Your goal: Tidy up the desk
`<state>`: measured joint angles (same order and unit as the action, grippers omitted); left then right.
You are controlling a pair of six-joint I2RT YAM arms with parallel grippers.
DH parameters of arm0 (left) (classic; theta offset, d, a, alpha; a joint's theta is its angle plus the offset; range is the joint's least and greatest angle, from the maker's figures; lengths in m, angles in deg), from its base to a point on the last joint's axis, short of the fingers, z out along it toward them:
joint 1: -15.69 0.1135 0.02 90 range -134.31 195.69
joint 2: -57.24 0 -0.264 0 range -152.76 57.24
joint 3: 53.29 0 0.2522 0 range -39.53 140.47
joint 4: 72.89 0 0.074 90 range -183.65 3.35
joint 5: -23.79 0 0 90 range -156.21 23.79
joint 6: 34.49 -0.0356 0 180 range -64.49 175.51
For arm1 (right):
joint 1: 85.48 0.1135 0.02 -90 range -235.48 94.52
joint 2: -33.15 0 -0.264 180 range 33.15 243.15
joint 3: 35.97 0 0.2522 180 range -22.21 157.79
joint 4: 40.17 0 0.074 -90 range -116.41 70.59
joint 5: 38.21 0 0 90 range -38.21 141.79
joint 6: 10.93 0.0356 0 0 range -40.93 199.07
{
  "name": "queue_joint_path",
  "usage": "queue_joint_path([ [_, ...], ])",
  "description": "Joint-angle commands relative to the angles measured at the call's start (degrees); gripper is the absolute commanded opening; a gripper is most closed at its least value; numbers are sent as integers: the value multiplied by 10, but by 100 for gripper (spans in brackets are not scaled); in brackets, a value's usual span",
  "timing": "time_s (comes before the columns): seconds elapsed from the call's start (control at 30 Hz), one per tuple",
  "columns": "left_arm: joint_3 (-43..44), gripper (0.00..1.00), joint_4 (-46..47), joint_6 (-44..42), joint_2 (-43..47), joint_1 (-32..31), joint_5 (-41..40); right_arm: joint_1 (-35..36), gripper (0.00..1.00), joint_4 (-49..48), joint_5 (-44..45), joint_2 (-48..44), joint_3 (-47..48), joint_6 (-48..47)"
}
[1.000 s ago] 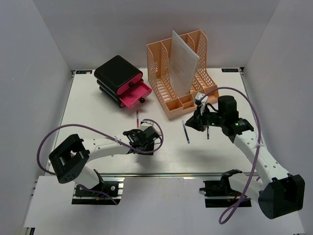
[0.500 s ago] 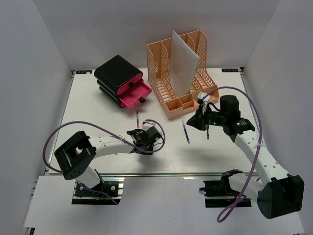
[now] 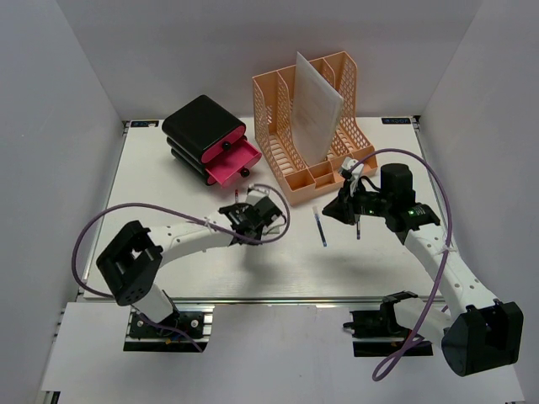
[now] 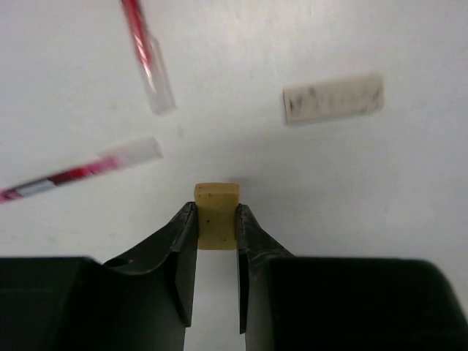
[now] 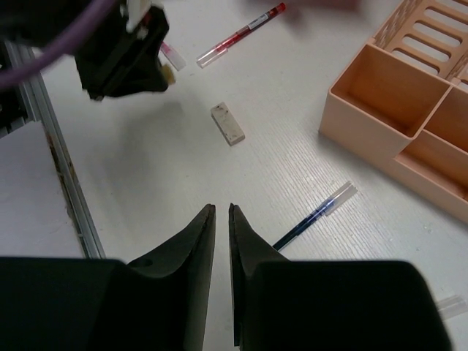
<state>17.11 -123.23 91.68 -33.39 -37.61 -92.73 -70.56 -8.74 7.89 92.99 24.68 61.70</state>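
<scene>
I will carry the small yellowish eraser (image 4: 216,216) up and outward with my left gripper next, past the red pens and over the pink drawer, because the drawer is open.
The white desk (image 3: 160,202) carries scattered stationery. My left gripper (image 3: 253,215) is shut on a small yellowish eraser (image 4: 216,216) and holds it above the desk; it also shows in the left wrist view (image 4: 216,210) and the right wrist view (image 5: 165,73). Below it lie two red pens (image 4: 148,58) (image 4: 80,172) and a white eraser (image 4: 333,99). My right gripper (image 3: 338,210) is shut and empty over the desk, near a blue pen (image 3: 320,227). In the right wrist view its jaws (image 5: 221,208) hover left of the blue pen (image 5: 314,217).
A black drawer unit (image 3: 202,126) with its pink drawer (image 3: 234,162) open stands at the back left. An orange file organizer (image 3: 307,139) holding a white sheet (image 3: 316,105) stands at the back centre, with small front compartments (image 5: 387,95). A dark pen (image 3: 358,227) lies under the right arm.
My left gripper has moved away from the near edge toward the drawers and organizer, with the yellowish eraser in it. The right arm has barely moved.
</scene>
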Motion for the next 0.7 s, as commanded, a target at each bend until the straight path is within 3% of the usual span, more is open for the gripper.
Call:
queue_joint_path([
  [0.0,96,0,-38,-67,25,46,-78,-5,19,2,-8,-6,6,-4],
  [0.33,287,0,-26,-216,-73,164,-112,-8,19,1,2,-9,4,-8],
  [0.63,390,0,-13,-268,-174,223,-118,-7,19,4,0,2,5,-14],
  [0.67,394,10,-8,-268,-181,230,-114,-7,19,5,2,3,5,-14],
])
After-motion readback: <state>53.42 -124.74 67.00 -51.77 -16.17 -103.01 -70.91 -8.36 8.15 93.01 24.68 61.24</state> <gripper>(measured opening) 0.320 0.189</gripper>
